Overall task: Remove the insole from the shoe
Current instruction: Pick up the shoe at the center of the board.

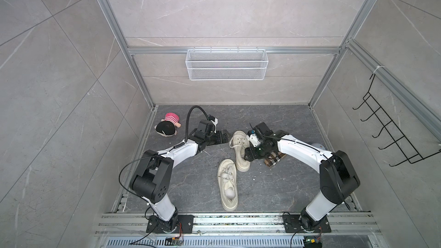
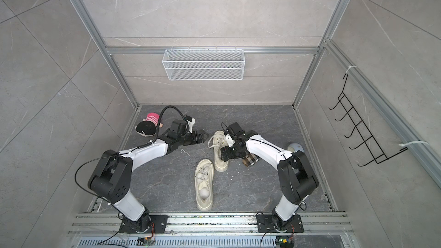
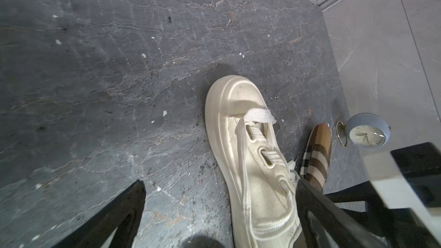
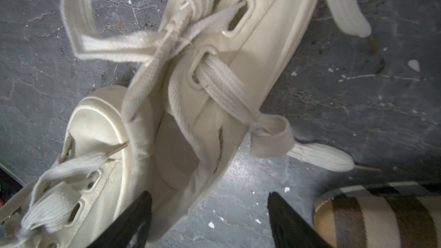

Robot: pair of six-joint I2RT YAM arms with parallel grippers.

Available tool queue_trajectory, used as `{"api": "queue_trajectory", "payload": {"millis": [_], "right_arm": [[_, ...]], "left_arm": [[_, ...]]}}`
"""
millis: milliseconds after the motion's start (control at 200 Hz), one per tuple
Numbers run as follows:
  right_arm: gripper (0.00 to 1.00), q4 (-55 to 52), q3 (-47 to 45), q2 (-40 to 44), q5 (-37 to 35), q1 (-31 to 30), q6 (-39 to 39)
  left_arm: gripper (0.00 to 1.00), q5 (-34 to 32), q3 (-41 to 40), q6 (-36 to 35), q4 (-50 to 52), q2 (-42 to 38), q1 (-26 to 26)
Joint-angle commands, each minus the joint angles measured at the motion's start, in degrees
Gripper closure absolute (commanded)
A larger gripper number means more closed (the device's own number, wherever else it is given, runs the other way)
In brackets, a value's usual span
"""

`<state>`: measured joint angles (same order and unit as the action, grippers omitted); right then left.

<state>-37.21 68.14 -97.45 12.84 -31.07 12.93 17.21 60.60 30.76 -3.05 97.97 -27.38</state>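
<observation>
One finger hangs over the laces, so I will next lower my left gripper and move it outward to straddle the shoe's toe, which is below and outward of it.
A cream lace-up shoe lies mid-floor, its toe toward the back wall. A tan plaid case lies flat on the floor just right of it, partly under my right arm. My left gripper hangs open at the shoe's left side near the toe, one finger above the laces. My right gripper is open over the heel end. One of its fingers overlaps the shoe's collar; the case lies beyond the other.
A second cream shoe lies nearer the front rail. A plush doll sits at the back left, a small blue alarm clock by the right wall. A wire basket and black hook rack hang on the walls.
</observation>
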Motion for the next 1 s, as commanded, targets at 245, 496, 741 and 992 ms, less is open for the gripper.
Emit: {"api": "queue_trajectory", "payload": {"millis": [245, 496, 741, 992], "right_arm": [[0.7, 2.15, -2.36, -3.06, -5.22, 2.11, 5.39], [0.87, 4.23, -7.09, -1.25, -0.74, 5.74, 4.9], [0.88, 4.41, -7.56, -0.85, -0.34, 6.13, 3.38], [0.88, 4.71, -7.25, -1.01, 0.82, 6.14, 2.72]], "left_arm": [[0.0, 6.63, 8.52, 3.8, -0.09, 8.6, 0.74], [0.0, 13.33, 17.43, 6.98, 2.37, 18.35, 1.36], [0.02, 19.47, 22.35, 12.13, -1.68, 24.67, 1.36], [0.2, 24.36, 25.3, 17.48, -5.55, 29.99, 1.14]]}}
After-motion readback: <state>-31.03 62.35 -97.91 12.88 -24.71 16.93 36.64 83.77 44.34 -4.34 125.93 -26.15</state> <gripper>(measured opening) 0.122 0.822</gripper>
